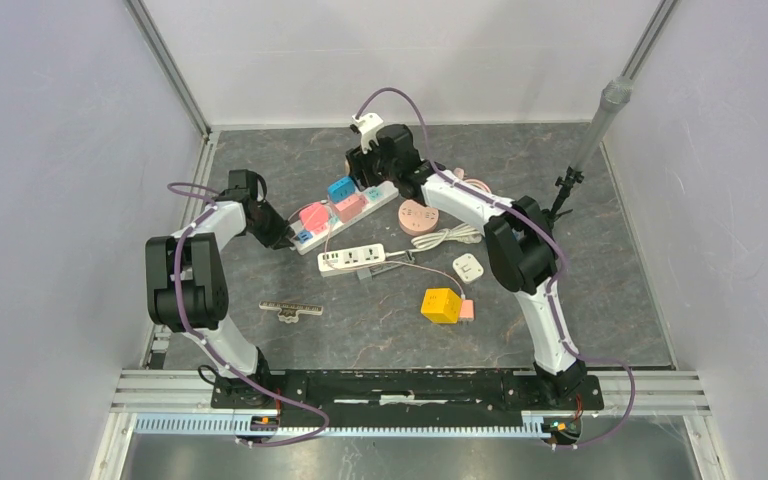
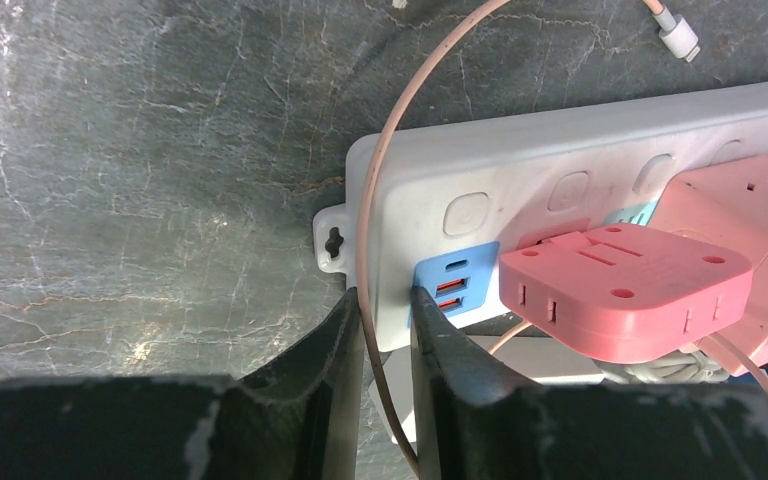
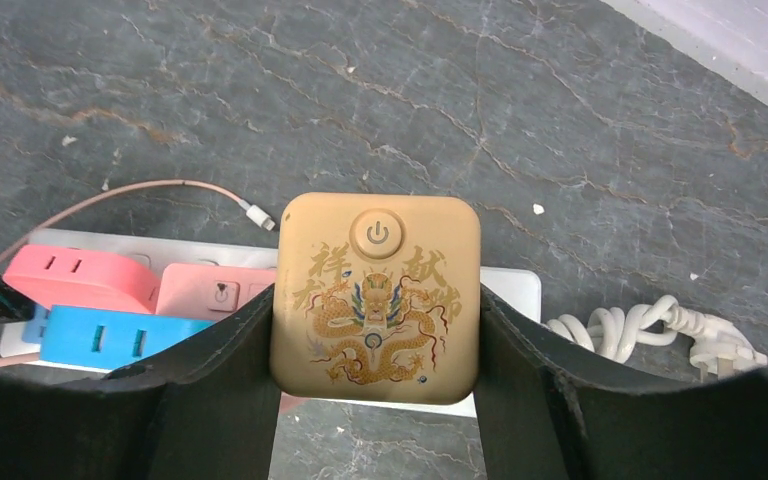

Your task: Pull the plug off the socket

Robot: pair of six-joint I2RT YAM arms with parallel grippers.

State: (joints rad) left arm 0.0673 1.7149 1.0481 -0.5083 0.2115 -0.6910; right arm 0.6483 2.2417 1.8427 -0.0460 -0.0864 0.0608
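Note:
My right gripper carries the plug across, lowers it and lets go next. Tabletop clear of the power strip lies below and to the gripper's right in the top view.
The socket is a long white power strip [image 1: 380, 198] lying slantwise in the middle of the table, with pink and blue adaptors plugged into it. My left gripper [image 1: 288, 240] is slightly open over the strip's near-left end [image 2: 520, 160]. Its fingers [image 2: 340, 330] are over the white casing beside the blue USB panel, and a thin pink cable [image 2: 400, 120] runs between them. The plug [image 3: 375, 290] is a tan square block with a power button and a gold dragon print. My right gripper [image 3: 375, 300] is shut on its two sides over the strip's far end [image 3: 508, 285]. Its pins no longer sit in the strip.
A second white power strip [image 1: 352, 259], a yellow cube [image 1: 440, 304], a small white adaptor [image 1: 468, 267], a round pink disc [image 1: 420, 217] and a coiled white cord [image 3: 650, 325] lie nearby. A metal bar [image 1: 290, 310] lies at the front left. A stand pole [image 1: 570, 185] rises at right.

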